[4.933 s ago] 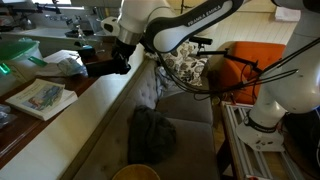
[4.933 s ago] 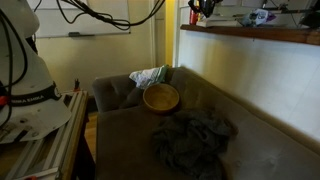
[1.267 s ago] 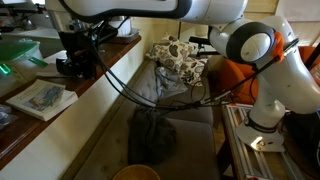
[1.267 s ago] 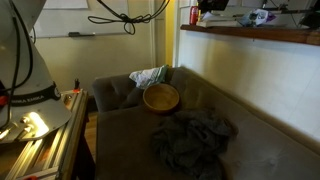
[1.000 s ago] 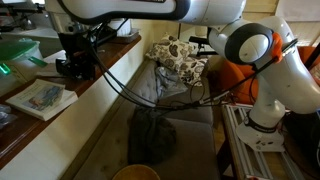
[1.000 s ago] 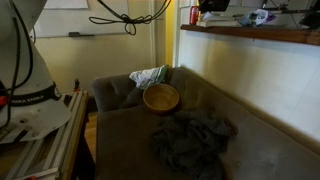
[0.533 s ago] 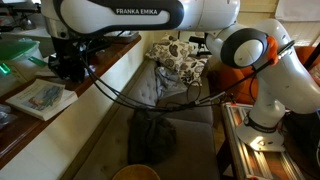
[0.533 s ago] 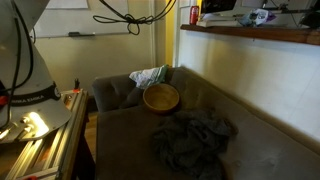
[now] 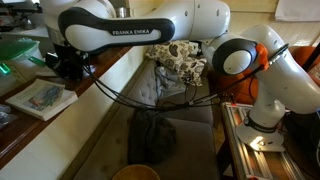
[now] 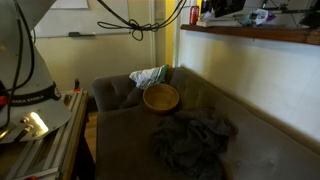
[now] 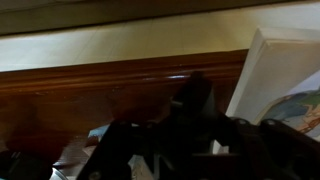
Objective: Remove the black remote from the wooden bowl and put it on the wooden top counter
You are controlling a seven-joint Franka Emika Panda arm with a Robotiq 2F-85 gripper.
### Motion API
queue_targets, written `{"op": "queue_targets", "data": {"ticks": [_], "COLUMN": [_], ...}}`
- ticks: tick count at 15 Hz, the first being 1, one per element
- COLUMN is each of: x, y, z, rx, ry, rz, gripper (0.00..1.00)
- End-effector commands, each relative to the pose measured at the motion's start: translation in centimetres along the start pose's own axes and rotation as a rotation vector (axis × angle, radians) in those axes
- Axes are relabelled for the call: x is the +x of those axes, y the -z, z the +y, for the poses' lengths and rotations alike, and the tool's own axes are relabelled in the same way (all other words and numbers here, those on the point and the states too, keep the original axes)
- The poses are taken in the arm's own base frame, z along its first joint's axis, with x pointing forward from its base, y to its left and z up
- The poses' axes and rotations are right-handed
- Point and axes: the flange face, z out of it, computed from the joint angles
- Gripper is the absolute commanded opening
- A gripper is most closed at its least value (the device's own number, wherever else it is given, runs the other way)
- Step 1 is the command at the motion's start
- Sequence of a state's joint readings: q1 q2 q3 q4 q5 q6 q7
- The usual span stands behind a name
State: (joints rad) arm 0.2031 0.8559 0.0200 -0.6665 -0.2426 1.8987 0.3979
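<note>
My gripper should next go down onto the reddish counter [image 11: 135, 98] beside the picture book, a bare part below it, and release the black remote.
My gripper [image 9: 66, 66] hangs low over the wooden top counter [image 9: 98, 88], close to the camera end of it. In the wrist view the gripper [image 11: 196, 128] is dark, and its jaws are shut on a slim black bar, the black remote [image 11: 194, 96], which sticks out over the reddish counter [image 11: 90, 92]. The wooden bowl [image 10: 161, 97] sits on the sofa seat with nothing black showing inside it; only its rim [image 9: 135, 173] peeks in at the bottom edge of an exterior view. The gripper itself shows dark at the top edge of the exterior view that looks along the sofa, over the counter.
A picture book [image 9: 40, 98] lies on the counter just in front of the gripper, and its white edge [image 11: 282, 70] shows in the wrist view. A dark grey cloth [image 10: 195, 140] lies on the sofa near the bowl. Cables [image 9: 150, 95] hang from the arm over the sofa.
The arm has swung further along the counter toward the book, carrying the gripper with it, still shut. Bowl and cloth have not moved.
</note>
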Motion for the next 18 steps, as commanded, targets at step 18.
{"op": "queue_targets", "data": {"ticks": [18], "x": [0.1], "y": [-3.0], "z": [-3.4], "rx": [0.0], "ry": [0.117], "rz": [0.123], "gripper": [0.06]}}
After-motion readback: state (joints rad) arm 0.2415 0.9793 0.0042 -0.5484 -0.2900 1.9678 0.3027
